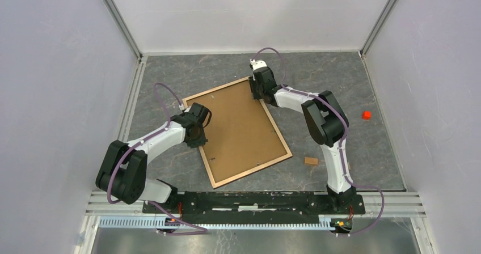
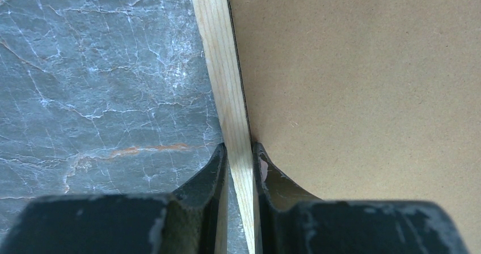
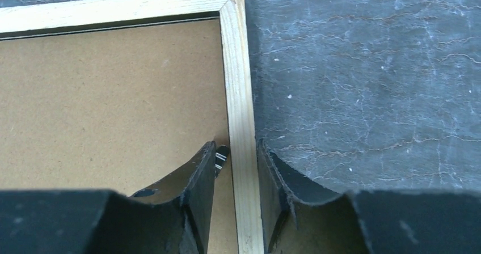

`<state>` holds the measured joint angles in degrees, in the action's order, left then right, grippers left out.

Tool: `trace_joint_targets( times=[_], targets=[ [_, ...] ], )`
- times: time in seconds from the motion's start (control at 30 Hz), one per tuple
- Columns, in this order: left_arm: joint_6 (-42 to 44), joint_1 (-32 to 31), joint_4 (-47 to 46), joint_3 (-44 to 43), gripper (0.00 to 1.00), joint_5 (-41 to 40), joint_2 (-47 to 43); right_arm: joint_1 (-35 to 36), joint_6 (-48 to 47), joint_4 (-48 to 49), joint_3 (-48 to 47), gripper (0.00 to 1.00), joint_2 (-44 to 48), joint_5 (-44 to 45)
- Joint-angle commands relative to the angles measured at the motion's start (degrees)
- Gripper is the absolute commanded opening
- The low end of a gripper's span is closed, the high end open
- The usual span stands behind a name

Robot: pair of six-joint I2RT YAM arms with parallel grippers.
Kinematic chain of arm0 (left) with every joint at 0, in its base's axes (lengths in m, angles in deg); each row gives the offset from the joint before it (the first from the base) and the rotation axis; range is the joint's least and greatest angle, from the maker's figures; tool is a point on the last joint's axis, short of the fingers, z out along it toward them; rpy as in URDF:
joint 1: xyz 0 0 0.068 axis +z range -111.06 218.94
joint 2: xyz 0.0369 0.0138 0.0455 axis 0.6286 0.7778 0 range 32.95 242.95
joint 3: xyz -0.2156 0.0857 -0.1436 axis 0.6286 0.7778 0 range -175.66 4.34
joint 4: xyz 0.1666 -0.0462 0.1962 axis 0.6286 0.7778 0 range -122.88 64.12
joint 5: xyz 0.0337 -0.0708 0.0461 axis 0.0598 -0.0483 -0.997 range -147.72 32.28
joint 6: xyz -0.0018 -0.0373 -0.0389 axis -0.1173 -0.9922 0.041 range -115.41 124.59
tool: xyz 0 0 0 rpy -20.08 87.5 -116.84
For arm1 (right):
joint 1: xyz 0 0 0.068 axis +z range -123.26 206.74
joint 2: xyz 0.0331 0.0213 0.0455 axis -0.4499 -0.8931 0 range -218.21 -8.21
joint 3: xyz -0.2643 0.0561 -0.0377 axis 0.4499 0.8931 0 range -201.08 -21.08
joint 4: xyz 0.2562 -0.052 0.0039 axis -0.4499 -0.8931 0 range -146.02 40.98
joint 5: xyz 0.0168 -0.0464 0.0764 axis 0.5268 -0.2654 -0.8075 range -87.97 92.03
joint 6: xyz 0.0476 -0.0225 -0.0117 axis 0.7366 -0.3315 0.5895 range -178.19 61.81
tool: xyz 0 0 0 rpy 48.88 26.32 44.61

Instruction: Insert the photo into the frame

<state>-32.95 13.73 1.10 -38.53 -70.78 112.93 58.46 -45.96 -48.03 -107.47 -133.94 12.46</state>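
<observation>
My left gripper pushes outward next, turning the frame (image 1: 253,170) straighter on the tabletop because it lies crooked, and releases the frame's wood rim between my fingers.
The frame (image 1: 253,170) lies flat on the dark marbled table, light wood rim up, with the plain brown backing board (image 1: 238,126) filling it. The photo is hidden from view. My left gripper (image 1: 198,132) is on the frame's left rim; in the left wrist view (image 2: 239,147) its jaws are shut on the wood rim (image 2: 224,67), beside the board (image 2: 363,95). My right gripper (image 1: 258,92) straddles the right rim near the far corner; in the right wrist view (image 3: 237,146) it is open, with a gap between the inner finger and the rim (image 3: 238,84). A small black tab (image 3: 221,155) shows in that gap.
A small red cube (image 1: 366,115) sits at the right side of the table. A small brown block (image 1: 311,161) lies near the right arm, off the frame's near right corner. White walls enclose the table on three sides.
</observation>
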Motion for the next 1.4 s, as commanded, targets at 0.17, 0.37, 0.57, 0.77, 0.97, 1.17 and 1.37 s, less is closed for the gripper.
trace_joint_targets(
  times=[0.17, 0.37, 0.57, 0.77, 0.97, 1.17, 1.37],
  targets=[
    [4.02, -0.46, -0.42, -2.29, 0.02, 0.38, -1.30, -0.19, 2.42, -9.44, -0.87, 0.40, -0.46, -0.74],
    [3.37, -0.52, -0.43, -2.52, 0.02, 0.06, -0.81, -0.05, 1.93, -11.31, -0.26, 0.44, 0.11, -2.18],
    [2.36, -0.45, -1.15, -3.16, 0.02, 0.98, 0.42, 0.00, 1.52, -12.33, 0.21, 0.29, -0.43, -2.66],
    [0.84, -0.38, -1.33, -4.05, 0.02, 0.97, 1.64, 0.00, 1.96, -13.21, -0.37, 0.00, -0.71, -2.52],
    [0.71, 0.31, -1.84, -5.66, 0.02, -0.10, 4.10, -0.17, 1.52, -11.72, 1.14, 0.05, 1.17, -4.08],
    [1.70, 2.60, -1.56, -11.11, 0.02, -2.00, 11.59, -2.13, 5.58, 0.18, 14.30, 0.48, 8.87, -14.54],
    [1.48, 3.67, 1.39, -20.64, 0.02, -8.39, 22.08, -3.70, 15.92, 18.71, 32.00, 0.62, 17.35, -25.46]
  ],
)
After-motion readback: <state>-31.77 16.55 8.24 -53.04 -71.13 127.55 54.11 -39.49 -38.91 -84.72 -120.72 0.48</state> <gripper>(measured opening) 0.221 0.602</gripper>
